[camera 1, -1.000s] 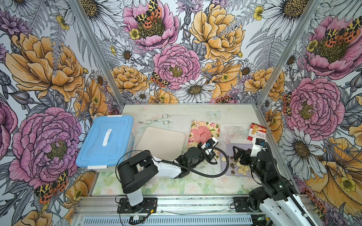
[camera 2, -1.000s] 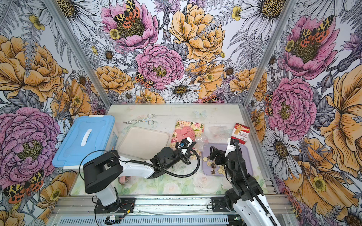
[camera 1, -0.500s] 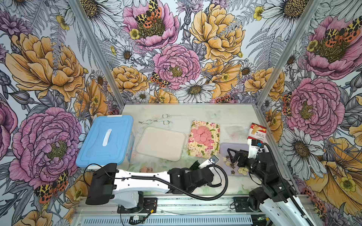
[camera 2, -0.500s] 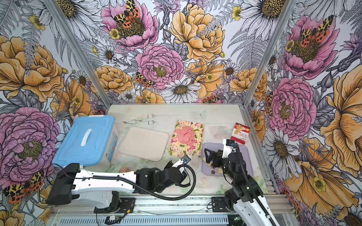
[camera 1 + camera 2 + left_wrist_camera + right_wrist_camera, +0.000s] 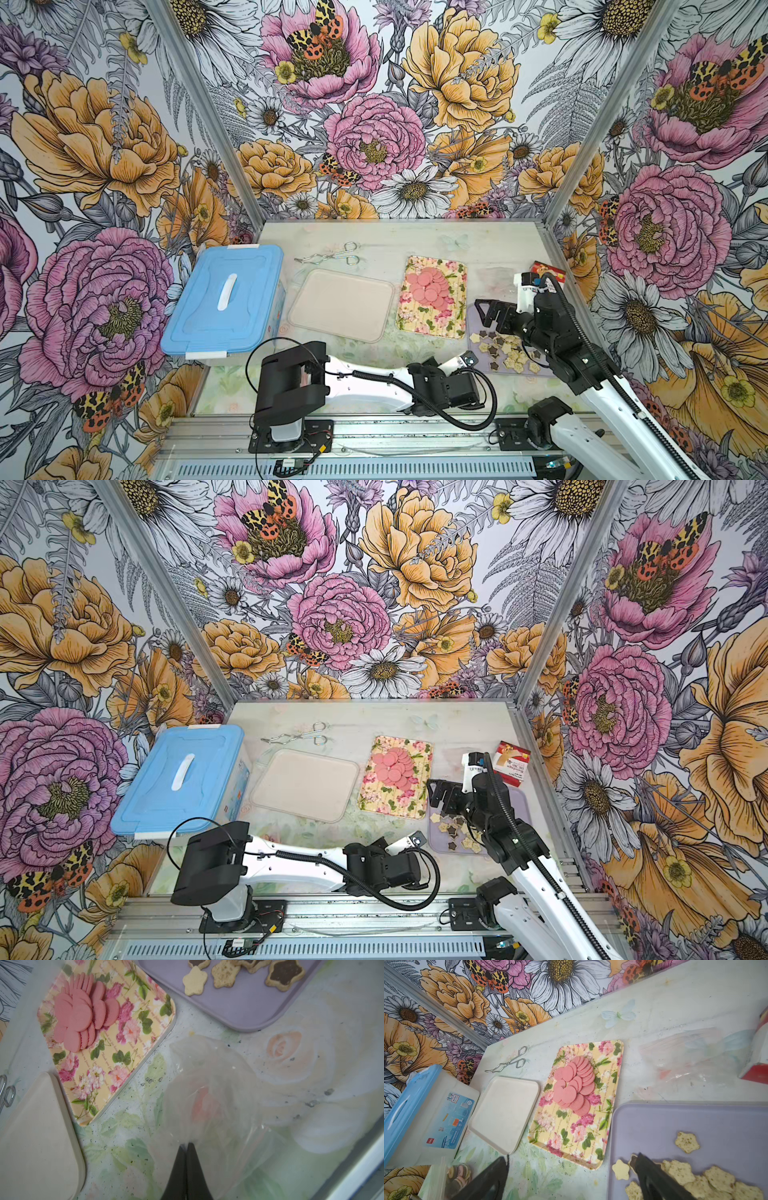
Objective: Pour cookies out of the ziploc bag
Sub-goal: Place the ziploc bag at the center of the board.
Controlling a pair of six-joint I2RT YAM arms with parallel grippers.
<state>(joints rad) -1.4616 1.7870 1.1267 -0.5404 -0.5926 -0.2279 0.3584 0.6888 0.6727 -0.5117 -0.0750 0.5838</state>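
Note:
My left gripper moves down toward the bare tabletop by the purple tray's near corner next and releases the bag, since the clear ziploc bag [image 5: 209, 1093] hangs empty.
In the left wrist view my left gripper [image 5: 186, 1145] is shut on a clear ziploc bag [image 5: 209, 1093], which looks empty and hangs limp over the table near the front edge. My right gripper [image 5: 488, 313] stands open above the left part of the purple tray [image 5: 675, 1122], with nothing between its fingers. Star-shaped cookies [image 5: 505, 353] lie on that tray. Pink round slices [image 5: 428, 286] are fanned out on the floral tray [image 5: 432, 322]. Ring-centred cookies [image 5: 458, 1172] sit inside another clear bag in front of the blue box.
A blue-lidded box [image 5: 224, 299] stands at the left, with a beige tray [image 5: 340, 303] beside it and metal tongs [image 5: 332, 257] behind. A flat empty bag [image 5: 695, 1057] and a red carton [image 5: 548, 270] lie at the back right. My left arm [image 5: 374, 382] stretches along the front edge.
My left arm has drawn back from the floral tray to the table's front edge, gripper still shut. The right gripper stays open over the purple tray, having risen and shifted toward the back left.

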